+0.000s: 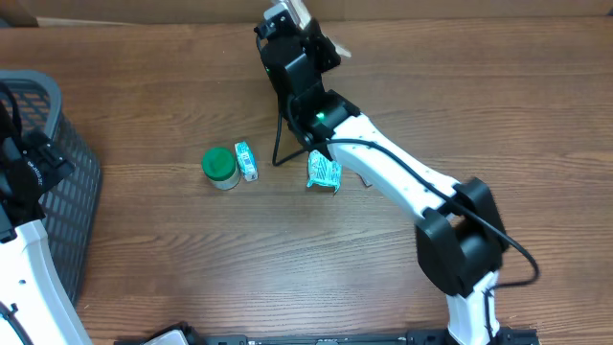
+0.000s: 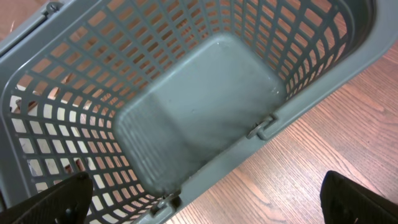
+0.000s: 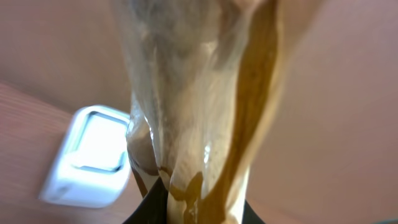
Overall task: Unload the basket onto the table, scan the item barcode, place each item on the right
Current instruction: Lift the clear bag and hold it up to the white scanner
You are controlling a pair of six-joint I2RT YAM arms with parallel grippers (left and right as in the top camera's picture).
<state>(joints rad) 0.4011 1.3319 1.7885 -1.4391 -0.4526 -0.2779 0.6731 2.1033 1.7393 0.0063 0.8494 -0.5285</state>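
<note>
The tabletop to the right of my right gripper in the overhead view is clear. I should carry the packet (image 3: 199,93) that way and back, then lower it and release it.
My right gripper (image 1: 290,36) is at the far middle of the table, shut on a tan, glossy packet (image 3: 199,93). The packet's pale end (image 1: 303,13) sticks out past the gripper in the overhead view. In the right wrist view it fills the frame, pinched between the dark fingers at the bottom edge, and I see no barcode on this side. A white barcode scanner (image 3: 87,155) with a clear window lies just left of and behind the packet. My left gripper (image 2: 205,202) hangs open over the grey basket (image 2: 205,118), with nothing between its fingers (image 2: 56,199).
A green-lidded jar (image 1: 219,167), a small green-and-white box (image 1: 246,160) and a teal-and-white pouch (image 1: 323,172) lie mid-table. A black cable (image 1: 282,144) runs down from the right gripper's area. The grey basket (image 1: 57,182) stands at the left edge.
</note>
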